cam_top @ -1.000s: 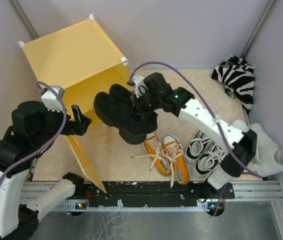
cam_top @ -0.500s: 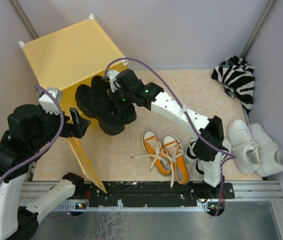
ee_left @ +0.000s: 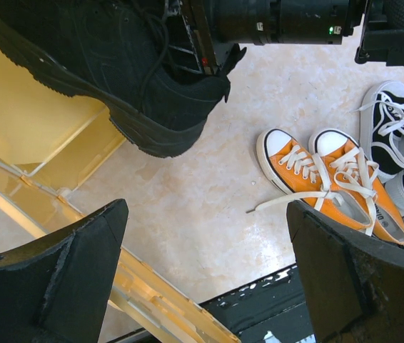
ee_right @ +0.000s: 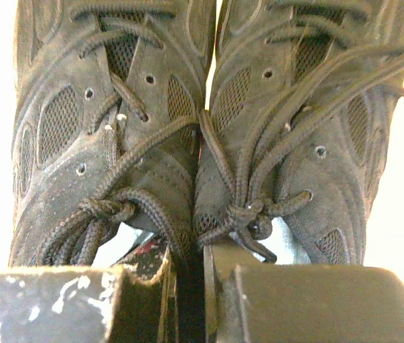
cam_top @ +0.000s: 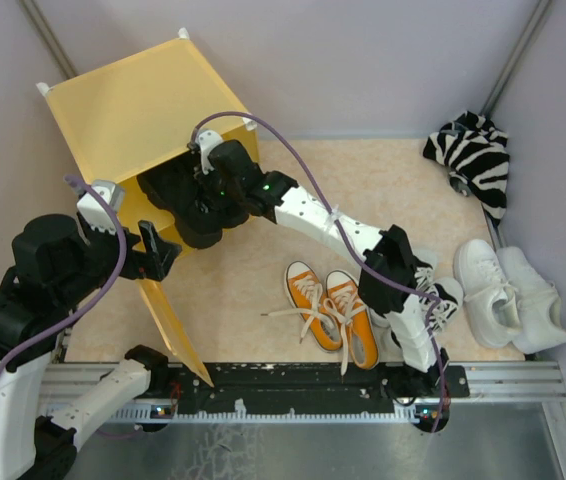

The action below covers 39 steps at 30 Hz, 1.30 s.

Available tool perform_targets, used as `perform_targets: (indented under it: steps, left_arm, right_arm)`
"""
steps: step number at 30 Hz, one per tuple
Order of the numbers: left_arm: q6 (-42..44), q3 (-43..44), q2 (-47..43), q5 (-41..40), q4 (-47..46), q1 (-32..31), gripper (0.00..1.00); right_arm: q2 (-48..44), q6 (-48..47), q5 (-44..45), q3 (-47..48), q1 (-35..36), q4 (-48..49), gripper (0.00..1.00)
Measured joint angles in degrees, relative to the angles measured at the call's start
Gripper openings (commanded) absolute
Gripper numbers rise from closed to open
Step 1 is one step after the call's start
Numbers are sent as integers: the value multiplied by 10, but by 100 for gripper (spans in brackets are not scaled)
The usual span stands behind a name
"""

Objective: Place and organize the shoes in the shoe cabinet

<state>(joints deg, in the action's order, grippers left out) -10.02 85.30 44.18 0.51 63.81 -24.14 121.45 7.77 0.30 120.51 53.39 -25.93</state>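
My right gripper pushes left in the top view toward the yellow cabinet's inside next and releases the shoes, since their heels still jut out.
My right gripper point(cam_top: 215, 180) is shut on the inner edges of the chunky black pair of shoes point(cam_top: 181, 200) and holds them at the open front of the yellow shoe cabinet point(cam_top: 138, 105), toes inside. In the right wrist view the two black shoes point(ee_right: 109, 121) sit side by side, pinched between my fingers point(ee_right: 245, 300). My left gripper point(cam_top: 153, 248) is open by the cabinet's opened door panel point(cam_top: 168, 320); the left wrist view shows the door point(ee_left: 138, 293) below it. Orange sneakers point(cam_top: 331, 315), black-and-white sneakers point(cam_top: 433, 300) and white sneakers point(cam_top: 513, 295) lie on the floor.
A zebra-striped cloth bundle point(cam_top: 475, 155) lies at the back right. The black rail point(cam_top: 293, 385) runs along the near edge. Grey walls enclose the floor on three sides. The orange sneakers' white laces point(ee_left: 288, 200) trail loose on the floor.
My right arm has carried the black pair leftwards and back, from over the floor into the cabinet's opening. The white sneakers came into full view. The left arm barely moved.
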Motion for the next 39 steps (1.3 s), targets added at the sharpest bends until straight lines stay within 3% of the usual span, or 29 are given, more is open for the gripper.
perform_targets:
  steps: [15,22,24,27,39]
  left_arm:
    - [0,0,-1,3,1,0,99]
    - [0,0,-1,2,2,0,99]
    - [0,0,-1,2,1,0,99]
    - [0,-2,-1,2,0,0,99]
    - [0,-5,-1,1,-5,0,99]
  right_arm:
    - [46,19,33,50,1,82,1]
    - [67,23,42,63,5,97,25]
    - [67,25,42,63,5,105,42]
    - [67,26,42,64,5,120,59]
    - [47,22,17,31,5,150,72]
